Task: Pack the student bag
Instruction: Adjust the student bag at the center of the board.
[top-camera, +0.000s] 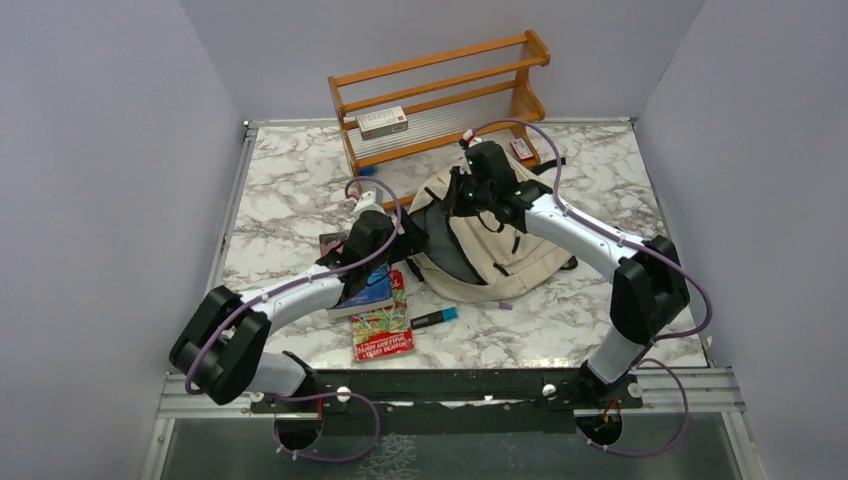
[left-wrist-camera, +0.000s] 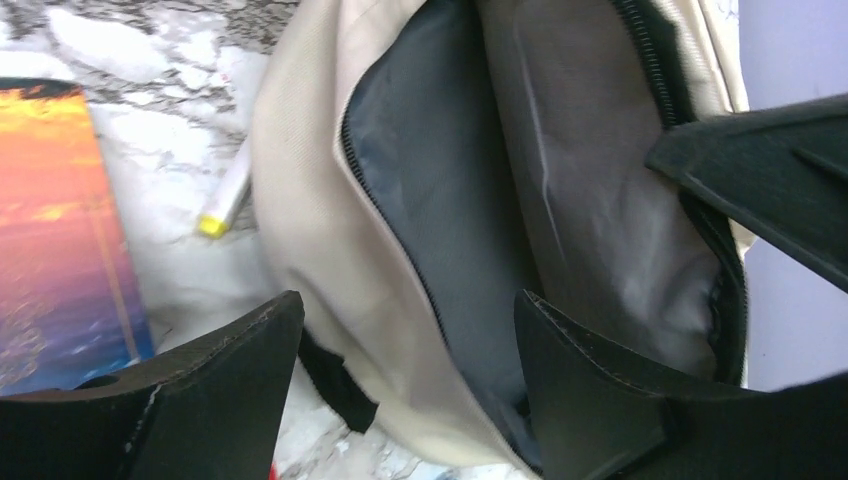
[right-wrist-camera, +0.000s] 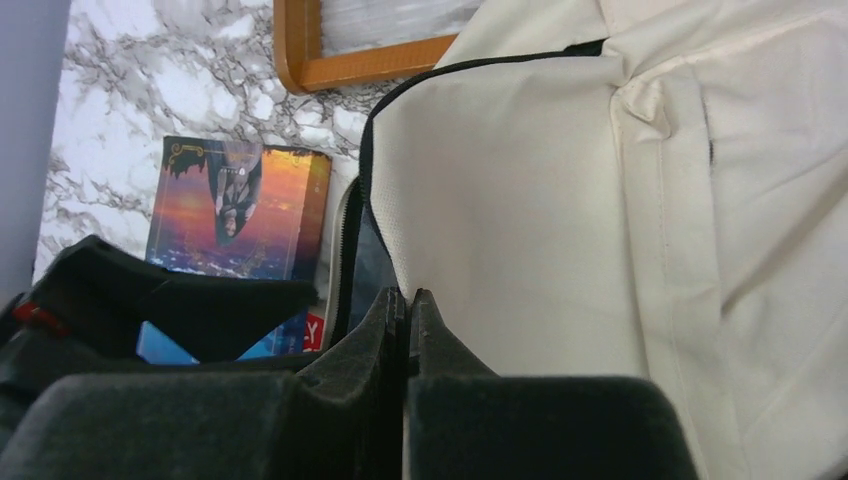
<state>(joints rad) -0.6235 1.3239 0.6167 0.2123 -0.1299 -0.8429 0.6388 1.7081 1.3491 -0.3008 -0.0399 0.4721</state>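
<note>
The robot's right gripper needs to pull the bag's flap to the right in the top view, to the bag's strap side, and let go there, because the flap hangs over the bag's opening.
The student bag (top-camera: 500, 250), a beige backpack with black zips, lies mid-table with its main opening gaping toward the left arm. My left gripper (top-camera: 412, 240) hovers at that opening, open with nothing between its fingers. In the left wrist view the left gripper (left-wrist-camera: 408, 300) straddles the bag's (left-wrist-camera: 310, 220) zipped rim, and the dark lining (left-wrist-camera: 440, 180) shows inside. My right gripper (top-camera: 458, 195) sits over the top of the bag. Close up, the right gripper (right-wrist-camera: 408, 295) is shut, pinching the edge of the bag's (right-wrist-camera: 560, 200) beige flap and holding it up.
A wooden rack (top-camera: 440, 95) holding a small box (top-camera: 382, 122) stands at the back. Books (top-camera: 365, 295), a red packet (top-camera: 382, 330) and a blue-black marker (top-camera: 435, 319) lie left of the bag. A sunset-cover book (right-wrist-camera: 240, 205) and a white pen (left-wrist-camera: 225, 195) lie beside the opening.
</note>
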